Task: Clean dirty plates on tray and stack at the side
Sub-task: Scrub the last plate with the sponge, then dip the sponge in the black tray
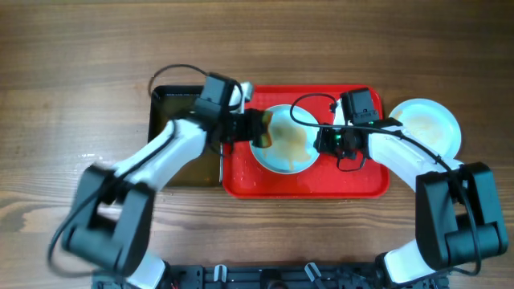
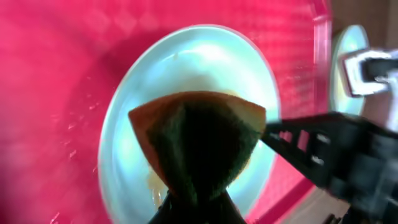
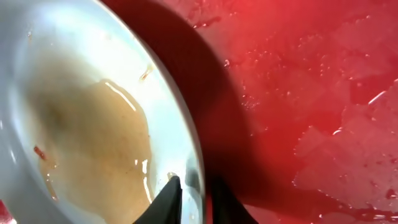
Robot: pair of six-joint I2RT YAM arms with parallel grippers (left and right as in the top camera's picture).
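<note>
My left gripper needs to carry the sponge across, lower it in and release, as the basin's water lies below and to the left in the overhead view.
One pale blue-white plate (image 1: 287, 143) lies on the red tray (image 1: 369, 181), with brownish-orange sauce and water in its middle. My left gripper (image 1: 255, 128) is shut on a wet sponge (image 2: 199, 140), dark green with an orange edge, held over the plate's left part (image 2: 143, 93). My right gripper (image 1: 324, 140) is slightly open at the plate's right rim (image 3: 186, 143), one finger inside and one outside. A second plate (image 1: 427, 126) with a faint orange smear lies on the table right of the tray. A third plate is not in view.
A black basin of brownish water (image 1: 173, 108) stands against the tray's left side, under my left arm. The tray floor is wet with droplets (image 3: 323, 124). Bare wooden table (image 1: 72, 72) lies all around.
</note>
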